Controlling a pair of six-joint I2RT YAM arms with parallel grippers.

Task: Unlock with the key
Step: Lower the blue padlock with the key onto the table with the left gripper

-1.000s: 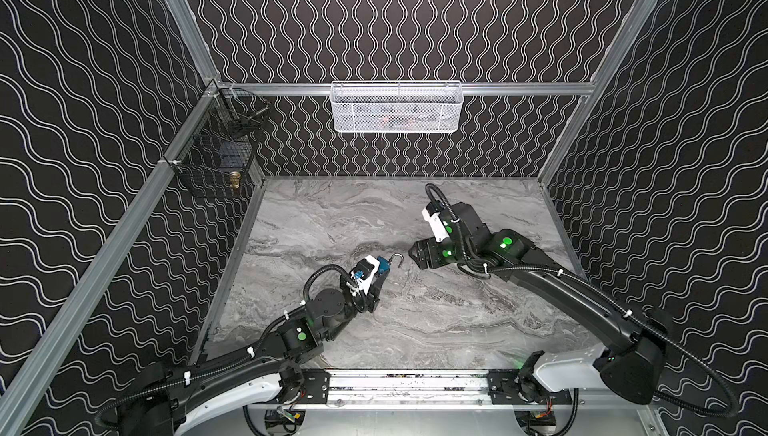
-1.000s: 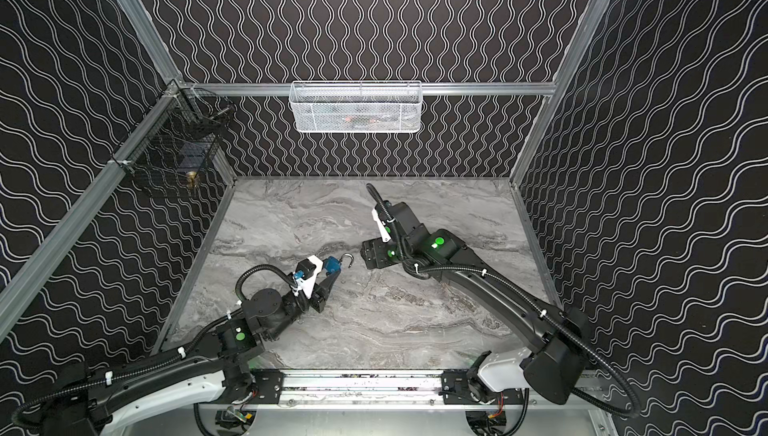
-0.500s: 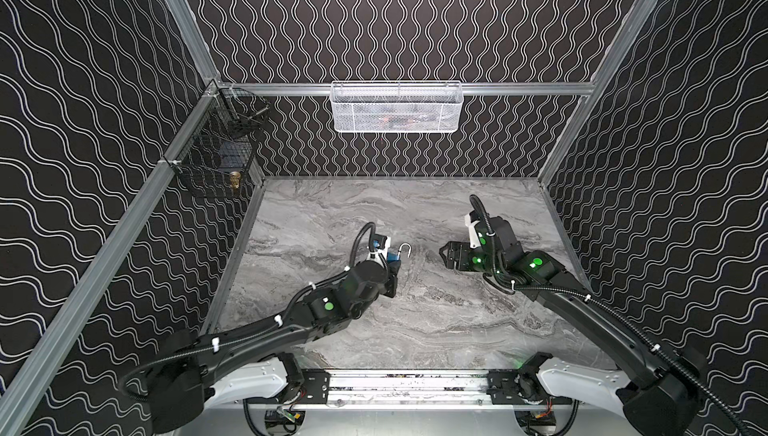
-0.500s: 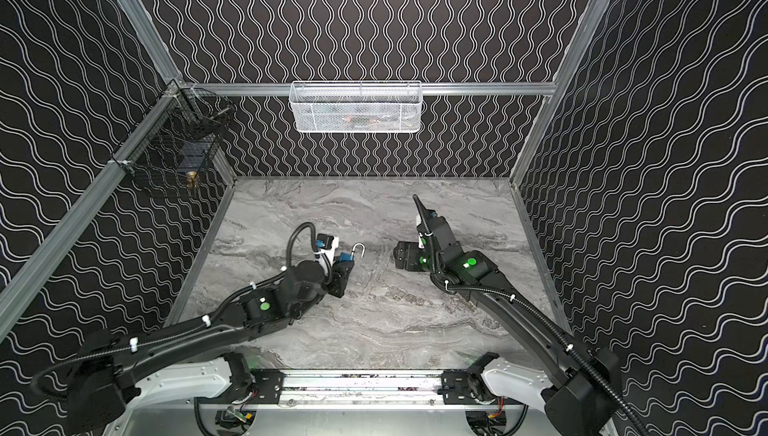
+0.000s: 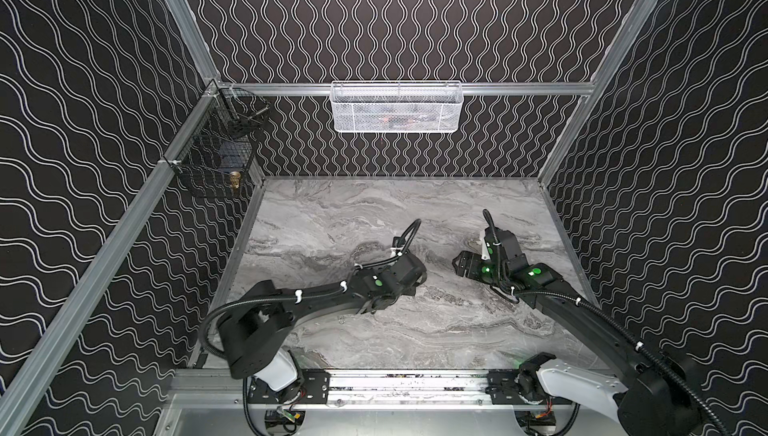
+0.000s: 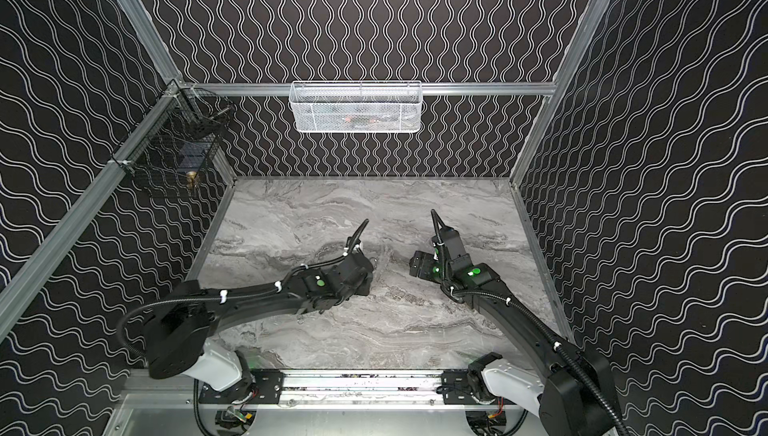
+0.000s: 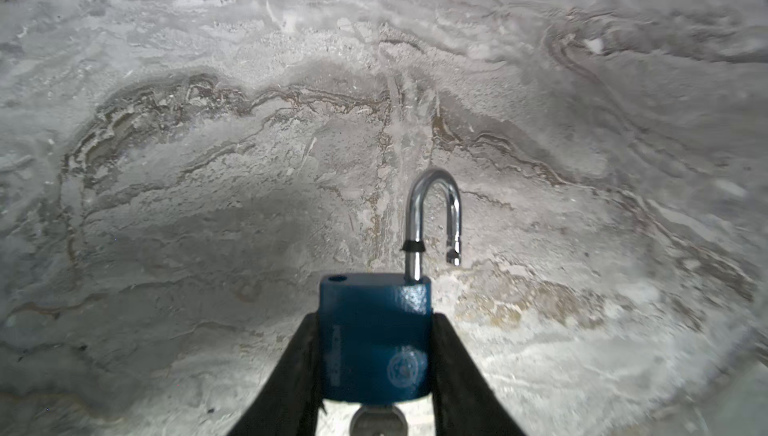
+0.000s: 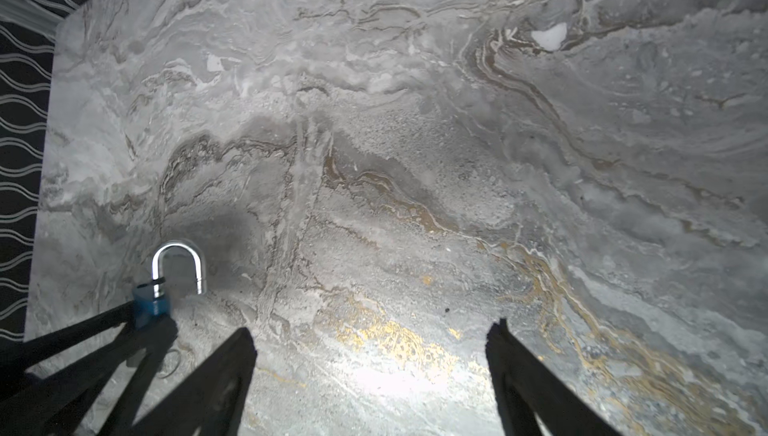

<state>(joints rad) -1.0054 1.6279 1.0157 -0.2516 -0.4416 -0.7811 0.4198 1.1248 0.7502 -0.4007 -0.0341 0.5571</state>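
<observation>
The chrome shackle is already sprung open; my left gripper will next lower the blue padlock (image 7: pixel 374 342) onto the bare marble below and release it.
A blue padlock (image 7: pixel 374 342) sits between the black fingers of my left gripper (image 7: pixel 376 322), which is shut on its body. Its chrome shackle (image 7: pixel 413 214) stands sprung open, the free end clear of the body. The silver key (image 7: pixel 377 419) sticks out of the padlock's underside. In the right wrist view the padlock (image 8: pixel 149 299) and its shackle (image 8: pixel 178 246) show off to one side. My right gripper (image 8: pixel 372 328) is open and empty over bare table. In both top views the left arm (image 5: pixel 374 284) hides the lock, and the right gripper (image 5: pixel 461 263) is apart from it.
The marble table (image 5: pixel 415 214) is walled by dark wavy panels. A white mesh basket (image 5: pixel 397 108) hangs on the back wall. A black wire basket (image 5: pixel 216 164) hangs at the back left corner. The arm bases sit on the front rail (image 5: pixel 407 384).
My left arm has carried the padlock right and forward and tipped over it. My right gripper has drawn back to the right, away from the lock, and opened slightly wider.
</observation>
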